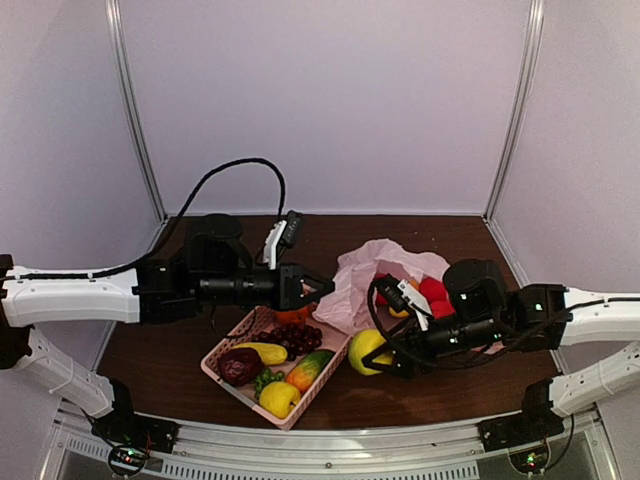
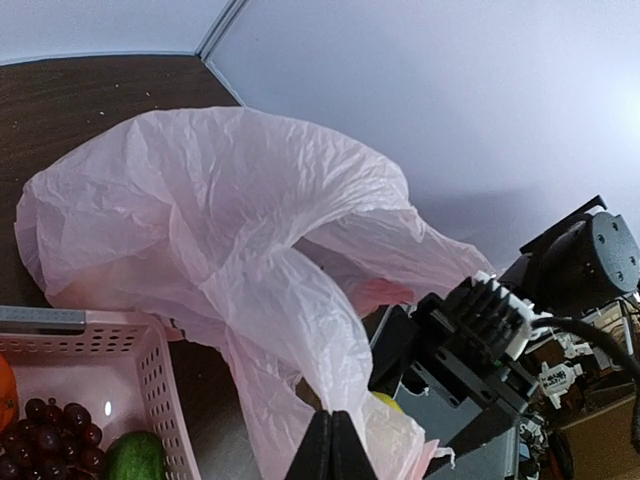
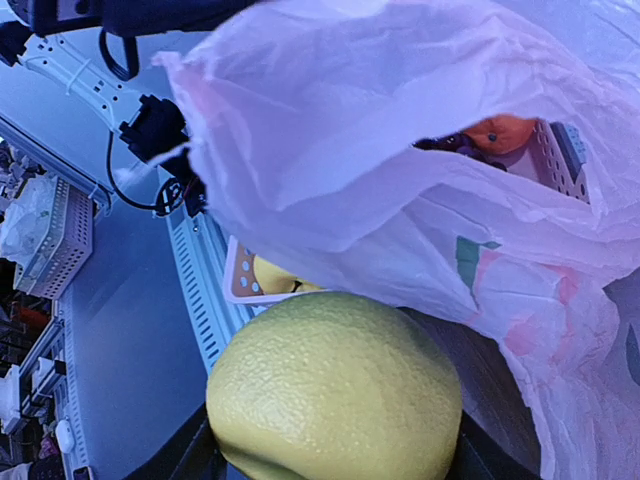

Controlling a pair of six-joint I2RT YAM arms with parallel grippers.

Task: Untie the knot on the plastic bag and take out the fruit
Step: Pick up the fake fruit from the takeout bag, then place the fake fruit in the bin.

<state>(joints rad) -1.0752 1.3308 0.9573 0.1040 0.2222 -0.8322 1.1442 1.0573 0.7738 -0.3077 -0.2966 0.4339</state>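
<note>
The basket's free spot (image 1: pixel 327 339) is beside the grapes, to their right in the top view. My right gripper needs to move over the basket's rim next, then lower and release there.
The pink plastic bag (image 1: pixel 372 268) lies crumpled at mid-table with its mouth gaping, and no knot shows. My left gripper (image 1: pixel 318 288) is shut, pinching a fold of the plastic bag (image 2: pixel 250 220) at its tips (image 2: pixel 335 445). Red fruits (image 1: pixel 433 294) still sit inside the bag. My right gripper (image 1: pixel 378 352) is shut on a large yellow-green fruit (image 1: pixel 364 350) just in front of the bag, low over the table. In the right wrist view that fruit (image 3: pixel 335 390) fills the space between the fingers (image 3: pixel 190 452), with the bag (image 3: pixel 400 150) draped behind it.
A pink latticed basket (image 1: pixel 236 386) stands left of the bag, holding grapes (image 1: pixel 298 338), a dark maroon fruit (image 1: pixel 240 366), a yellow fruit (image 1: pixel 279 398) and others. The right arm (image 2: pixel 500 340) is close beside my left gripper. Walls enclose the table on three sides.
</note>
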